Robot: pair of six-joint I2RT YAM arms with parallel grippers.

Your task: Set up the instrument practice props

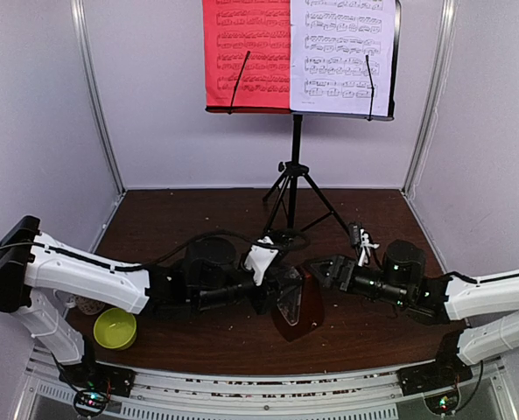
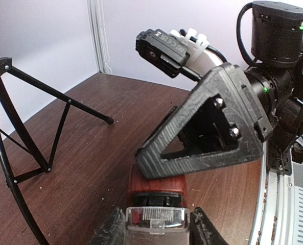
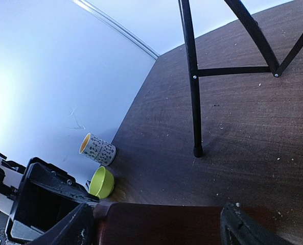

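My left gripper goes left in the top view and down next, releasing the metronome's cover on the bare table between bowl and music stand.
The black tripod music stand stands at the back and carries a red sheet and a white sheet side by side. The dark-wood metronome sits at the table's middle between both grippers. My left gripper reaches in from the left, shut on the metronome's clear cover, whose sides touch both fingers. The wood body shows just beyond the cover. My right gripper comes from the right, its jaws set wide and closed on the wood body.
A yellow-green bowl lies near the left front edge beside a patterned mug. The stand's tripod legs spread over the table behind the grippers. Grey walls close in the left, back and right.
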